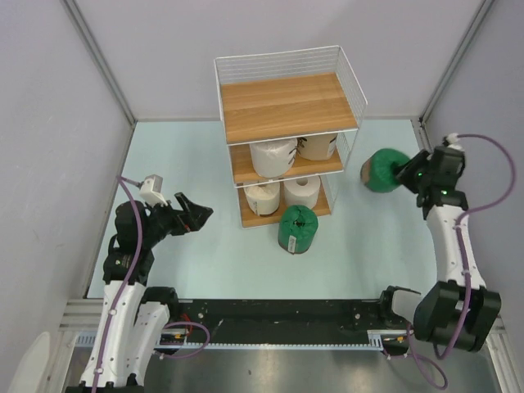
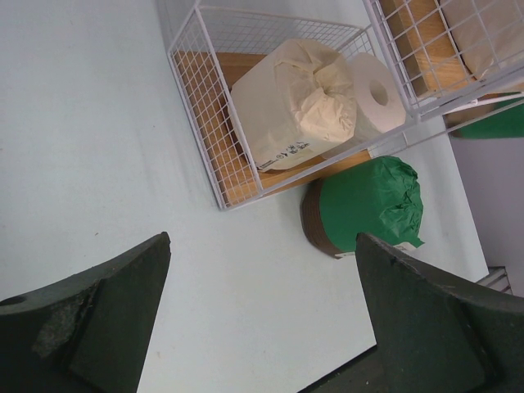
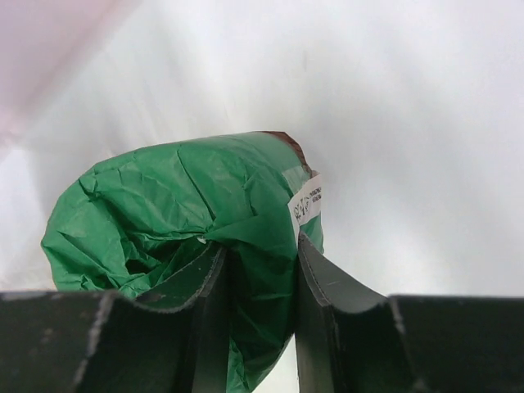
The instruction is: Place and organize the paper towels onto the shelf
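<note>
The top board is bare. I will raise my right gripper, move it to the left in the top view, and release the roll on that board's closer end.
The white wire shelf with three wooden boards stands at the back middle. Its middle board holds a cream roll and a tan roll. Its bottom board holds two cream rolls. A green roll lies on the table in front of the shelf and shows in the left wrist view. My right gripper is shut on the second green roll, held right of the shelf. My left gripper is open and empty, left of the shelf.
Grey walls close in the pale table on the left, back and right. A black rail runs along the near edge between the arm bases.
</note>
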{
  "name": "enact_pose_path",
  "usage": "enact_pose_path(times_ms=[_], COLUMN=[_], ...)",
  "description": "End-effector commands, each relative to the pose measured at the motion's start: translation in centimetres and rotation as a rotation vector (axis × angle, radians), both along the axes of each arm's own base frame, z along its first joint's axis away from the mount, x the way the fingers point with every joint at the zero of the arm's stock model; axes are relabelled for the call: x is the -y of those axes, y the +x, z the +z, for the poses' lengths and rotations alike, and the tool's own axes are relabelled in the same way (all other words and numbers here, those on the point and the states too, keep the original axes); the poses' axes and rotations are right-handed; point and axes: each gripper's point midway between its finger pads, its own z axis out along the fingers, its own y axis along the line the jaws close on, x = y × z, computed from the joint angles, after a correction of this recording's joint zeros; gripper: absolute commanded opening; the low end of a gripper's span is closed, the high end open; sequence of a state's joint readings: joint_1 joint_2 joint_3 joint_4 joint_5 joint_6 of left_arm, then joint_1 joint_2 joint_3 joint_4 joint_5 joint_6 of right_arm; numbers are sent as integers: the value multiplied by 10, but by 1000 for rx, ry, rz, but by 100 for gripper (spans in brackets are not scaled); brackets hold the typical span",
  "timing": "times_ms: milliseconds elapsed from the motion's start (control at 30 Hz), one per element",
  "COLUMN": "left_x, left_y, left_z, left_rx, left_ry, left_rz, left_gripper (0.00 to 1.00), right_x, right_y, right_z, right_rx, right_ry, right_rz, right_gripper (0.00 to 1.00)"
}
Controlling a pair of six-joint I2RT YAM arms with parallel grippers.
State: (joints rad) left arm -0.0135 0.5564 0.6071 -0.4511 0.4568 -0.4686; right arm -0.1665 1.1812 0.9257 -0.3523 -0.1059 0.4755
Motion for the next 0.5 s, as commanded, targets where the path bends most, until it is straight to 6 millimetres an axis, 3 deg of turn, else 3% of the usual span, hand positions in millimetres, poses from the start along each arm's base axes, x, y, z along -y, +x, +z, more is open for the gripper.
enact_pose_path(times_ms=[0, 67, 100, 200, 233, 333, 433, 467], left_x=[2, 3, 3, 3, 3, 3, 3, 3], left_y=[0, 0, 0, -1, -1, -1, 0, 0], left_z=[9, 8, 9, 10, 11, 11, 11, 10], left_rx=[35, 34, 35, 40, 42, 42, 44, 41], left_ry=[-4, -5, -5, -5, -3, -1, -2, -3], left_rz=[-21, -24, -22, -24, -23, -27, -23, -23], left_gripper=[100, 100, 100, 100, 100, 100, 100, 100], right_x=[20, 23, 22, 11, -2, -27, -60, -69], right_y=[4, 0, -5, -17, -23, -30, -44, -36], right_z=[159, 203, 243, 313, 353, 414, 460, 461], right_rx=[373, 463, 564, 753, 837, 965, 1098, 1101], right_ry=[21, 28, 24, 66, 60, 18, 9, -6], right_rz=[-56, -91, -93, -70, -27, 46, 168, 207], right_gripper=[10, 10, 10, 10, 10, 9, 8, 8])
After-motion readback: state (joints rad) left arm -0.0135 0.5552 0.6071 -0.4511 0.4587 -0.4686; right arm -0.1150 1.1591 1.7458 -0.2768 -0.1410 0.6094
